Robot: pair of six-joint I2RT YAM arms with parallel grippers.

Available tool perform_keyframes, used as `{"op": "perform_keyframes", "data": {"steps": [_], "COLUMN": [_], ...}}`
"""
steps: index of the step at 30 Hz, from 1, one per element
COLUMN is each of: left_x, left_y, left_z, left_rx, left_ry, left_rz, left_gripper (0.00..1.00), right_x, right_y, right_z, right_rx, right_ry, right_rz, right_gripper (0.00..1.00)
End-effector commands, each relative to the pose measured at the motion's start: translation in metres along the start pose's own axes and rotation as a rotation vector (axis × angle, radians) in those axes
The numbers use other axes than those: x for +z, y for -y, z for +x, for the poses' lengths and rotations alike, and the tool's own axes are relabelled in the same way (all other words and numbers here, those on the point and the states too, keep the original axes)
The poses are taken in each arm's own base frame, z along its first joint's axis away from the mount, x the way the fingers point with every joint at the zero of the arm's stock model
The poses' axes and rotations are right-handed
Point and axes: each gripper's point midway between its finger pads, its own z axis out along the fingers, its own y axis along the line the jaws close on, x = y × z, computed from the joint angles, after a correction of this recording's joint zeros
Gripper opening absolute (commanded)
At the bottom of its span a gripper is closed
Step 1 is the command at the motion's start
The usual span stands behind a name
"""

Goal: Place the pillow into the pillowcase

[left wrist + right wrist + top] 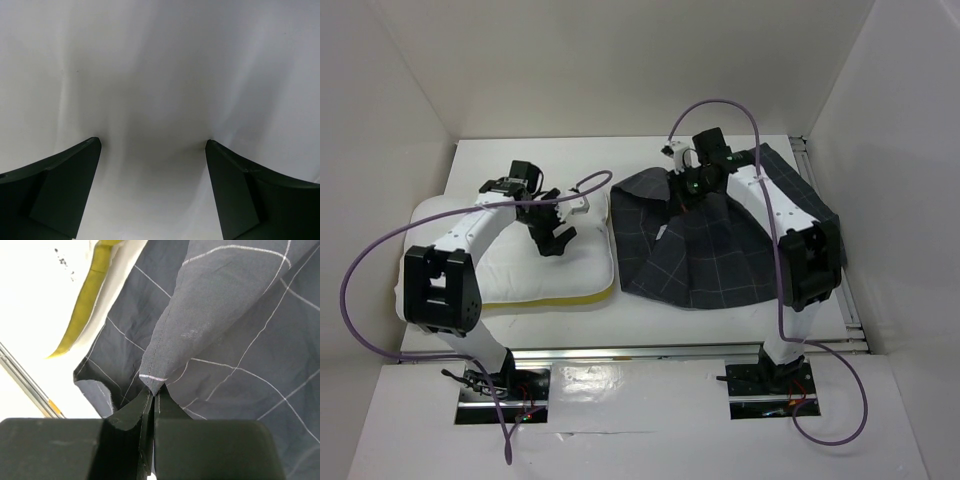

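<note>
My left gripper pushes down into the white top of the pillow next, then closes its fingers, since creased fabric lies between its spread fingers.
The white pillow (510, 265) with a yellow band along its near edge lies on the left of the table. It fills the left wrist view (160, 75). My left gripper (552, 240) is open just above the pillow's right part, fingertips (92, 150) spread wide over the white fabric. The dark grey grid-patterned pillowcase (720, 250) lies to the right of the pillow. My right gripper (688, 188) is shut on a hem of the pillowcase (165, 355) near its far left edge and holds that fold lifted. The pillow's yellow band (90, 295) shows beyond it.
White walls enclose the table on the left, back and right. A metal rail (650, 352) runs along the near edge by the arm bases. Purple cables loop from both arms (370, 300).
</note>
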Motion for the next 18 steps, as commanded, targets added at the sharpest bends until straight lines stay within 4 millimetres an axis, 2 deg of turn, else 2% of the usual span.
{"op": "perform_keyframes", "data": {"steps": [1,2,6,9,11,14,15,16,17,18], "left_x": [0.004,0.005,0.02,0.032,0.038,0.05,0.051,0.06,0.063,0.064], "left_y": [0.016,0.012,0.01,0.009,0.007,0.004,-0.003,0.002,0.002,-0.002], "left_z": [-0.004,-0.007,0.008,0.018,0.019,0.026,0.021,0.03,0.032,0.029], "left_rx": [0.021,0.029,0.039,0.071,0.105,0.1,0.104,0.083,0.074,0.071], "left_ry": [0.028,0.037,0.01,0.001,0.001,-0.014,-0.009,-0.035,-0.047,-0.051], "left_rz": [0.091,0.078,0.056,0.048,0.033,0.036,0.028,0.067,0.085,0.091], "left_gripper": [1.0,1.0,1.0,1.0,1.0,1.0,1.0,0.98,0.91,0.79], "right_x": [-0.036,-0.037,-0.04,-0.046,-0.044,-0.046,-0.048,-0.048,-0.047,-0.047], "right_y": [-0.012,-0.015,-0.021,-0.027,-0.029,-0.03,-0.031,-0.031,-0.03,-0.031], "right_z": [-0.028,-0.028,-0.024,-0.029,-0.022,-0.023,-0.024,-0.024,-0.023,-0.021], "right_rx": [-0.053,-0.052,-0.051,-0.072,-0.052,-0.061,-0.061,-0.07,-0.064,-0.059], "right_ry": [0.08,0.079,0.061,0.069,0.038,0.038,0.038,0.039,0.028,0.019], "right_rz": [-0.004,-0.015,-0.044,-0.068,-0.087,-0.087,-0.087,-0.086,-0.088,-0.09], "right_gripper": [0.0,0.0,0.0,0.0,0.0,0.0,0.0,0.0,0.0,0.0]}}
